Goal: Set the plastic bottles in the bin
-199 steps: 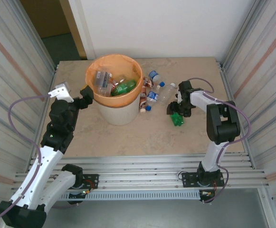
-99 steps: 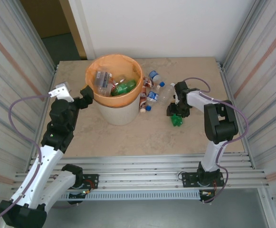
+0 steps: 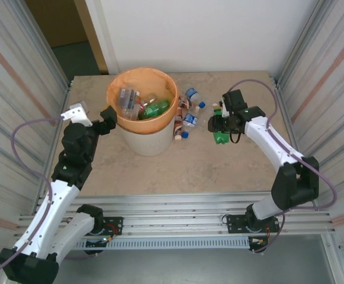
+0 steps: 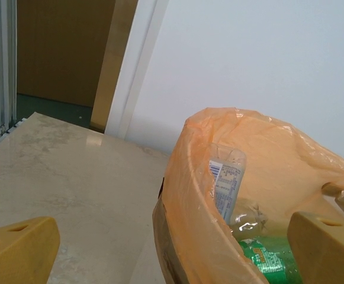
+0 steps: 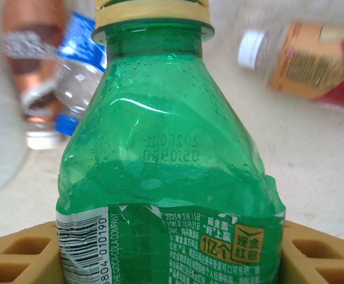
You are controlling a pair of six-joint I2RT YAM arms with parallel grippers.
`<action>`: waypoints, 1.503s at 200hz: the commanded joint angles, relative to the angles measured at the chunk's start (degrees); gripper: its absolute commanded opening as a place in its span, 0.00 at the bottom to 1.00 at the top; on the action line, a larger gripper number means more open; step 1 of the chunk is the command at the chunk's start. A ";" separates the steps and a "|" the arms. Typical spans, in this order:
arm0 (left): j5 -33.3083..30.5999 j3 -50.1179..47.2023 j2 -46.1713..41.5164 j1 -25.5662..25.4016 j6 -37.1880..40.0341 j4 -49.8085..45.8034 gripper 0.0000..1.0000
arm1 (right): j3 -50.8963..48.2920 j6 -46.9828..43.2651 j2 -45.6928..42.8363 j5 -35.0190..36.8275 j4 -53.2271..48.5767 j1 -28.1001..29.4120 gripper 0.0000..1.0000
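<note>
The bin's rim is higher than the tabletop. My right gripper should next go up and then across over the bin's opening to let go of the green bottle with the yellow cap.
My right gripper is shut on a green plastic bottle with a yellow cap, held above the table to the right of the bin. In the right wrist view that green bottle sits between the yellow fingers. The off-white bin with its orange bag holds a green bottle and clear bottles. Several more bottles lie on the table between the bin and my right gripper. My left gripper stands open beside the bin's left rim.
Striped curtains close in both sides of the beige table, with a white wall behind. Beyond the held bottle lie a clear blue-capped bottle, a brown one and a red-labelled one.
My right gripper closed on the green bottle and raised it toward the far side, its arm swinging out to the right. The left arm has not moved.
</note>
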 commanded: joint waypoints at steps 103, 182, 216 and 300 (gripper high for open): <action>4.64 0.94 1.79 0.64 -1.03 2.25 0.99 | 25.97 -2.40 0.51 -4.61 4.97 8.69 0.36; 7.60 2.10 4.11 0.61 -1.76 2.15 0.99 | 45.90 -5.03 16.79 -8.02 6.38 15.65 0.35; 8.45 2.27 4.72 0.59 -2.06 2.28 0.99 | 53.11 -5.23 23.73 -9.93 5.30 17.71 0.35; 8.42 2.35 4.91 0.60 -1.93 2.07 0.99 | 62.50 -6.90 34.97 -7.47 -0.60 21.25 0.40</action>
